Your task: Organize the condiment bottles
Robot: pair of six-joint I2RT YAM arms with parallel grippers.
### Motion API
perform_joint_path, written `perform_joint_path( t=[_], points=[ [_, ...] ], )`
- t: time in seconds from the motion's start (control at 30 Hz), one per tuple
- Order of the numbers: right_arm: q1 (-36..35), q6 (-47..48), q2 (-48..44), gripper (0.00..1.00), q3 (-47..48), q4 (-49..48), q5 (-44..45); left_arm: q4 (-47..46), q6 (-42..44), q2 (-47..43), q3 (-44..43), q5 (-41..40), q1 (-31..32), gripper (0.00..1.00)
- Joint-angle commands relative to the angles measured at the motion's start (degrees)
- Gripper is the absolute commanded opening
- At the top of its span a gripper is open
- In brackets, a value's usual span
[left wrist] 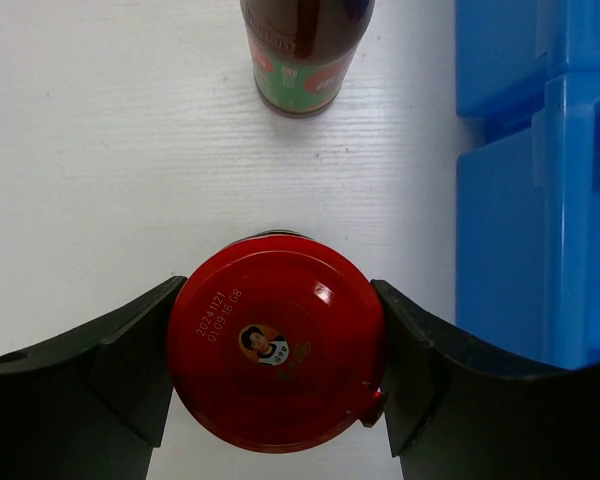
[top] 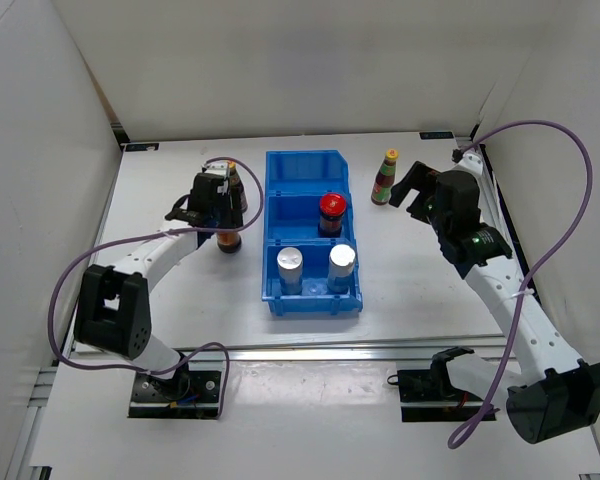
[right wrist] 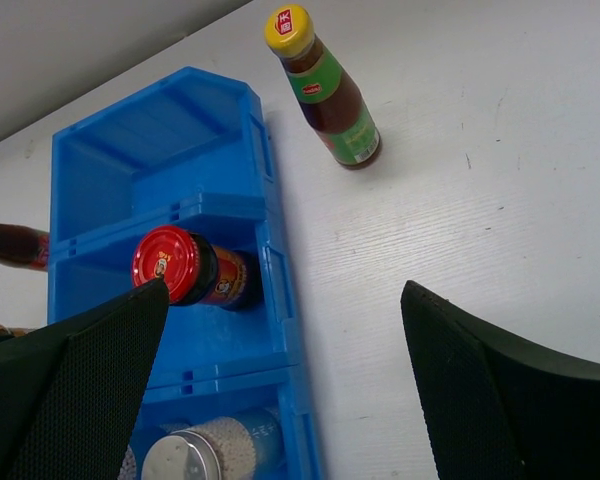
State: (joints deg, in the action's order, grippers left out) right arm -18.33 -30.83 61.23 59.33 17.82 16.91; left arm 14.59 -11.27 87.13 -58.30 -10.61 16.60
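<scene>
The free spot beside the second jar is to the right of my left gripper in the top view. I should lift across the side of the bin, lower and release.
My left gripper (top: 218, 205) is shut on a squat red-lidded jar (left wrist: 276, 345), its fingers (left wrist: 130, 370) pressed on both sides of the lid, left of the blue bin (top: 325, 165). A slim dark bottle (left wrist: 307, 55) stands just beyond it. A second red-lidded jar (top: 331, 210) sits in the bin's middle compartment. Two silver cylinders (top: 291, 268) (top: 341, 262) stand in the front compartment. A yellow-capped bottle (top: 385, 177) stands right of the bin. My right gripper (top: 408, 192) is open and empty beside that bottle (right wrist: 330, 90).
The bin's far compartment (right wrist: 170, 140) holds nothing. The bin wall (left wrist: 540, 200) is close on the right of my left gripper. White walls enclose the table on the left, back and right.
</scene>
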Motion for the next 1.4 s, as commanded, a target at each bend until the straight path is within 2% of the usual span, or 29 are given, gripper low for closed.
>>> perform_joint_path(
  t=[0.0, 0.2, 0.3, 0.4, 0.6, 0.97, 1.37],
  points=[
    [0.31, 0.95, -0.59, 1.00, 1.14, -1.92, -0.56, 1.23, -1.83, -5.65, -5.85, -1.68, -0.43, 0.11],
    [0.31, 0.42, -1.64, 1.00, 1.14, -1.92, -0.56, 7.29, -3.67, -8.82, -16.20, -5.65, 1.85, 0.11],
    [0.31, 0.42, -2.16, 1.00, 1.14, -1.92, -1.08, 7.30, -4.90, -9.96, -19.73, -7.23, 3.87, 0.11],
    [0.31, 0.42, -2.17, 1.00, 1.14, -1.39, -1.09, 5.71, -7.70, -10.49, -22.28, -4.16, 5.19, 0.11],
    [0.31, 0.95, -2.17, 1.00, 1.14, -1.39, -1.09, 4.49, -5.26, -4.26, -31.07, -1.43, 10.72, 0.11],
    [0.84, 2.53, -2.70, 1.00, 1.14, -0.86, -1.09, -1.05, -5.35, 2.51, -24.86, -0.29, 16.70, 0.11],
    [1.36, 2.00, -1.03, 1.00, -0.62, -2.44, -1.61, -6.06, -4.20, 8.84, -20.62, -1.43, 16.71, 0.11]
  ],
)
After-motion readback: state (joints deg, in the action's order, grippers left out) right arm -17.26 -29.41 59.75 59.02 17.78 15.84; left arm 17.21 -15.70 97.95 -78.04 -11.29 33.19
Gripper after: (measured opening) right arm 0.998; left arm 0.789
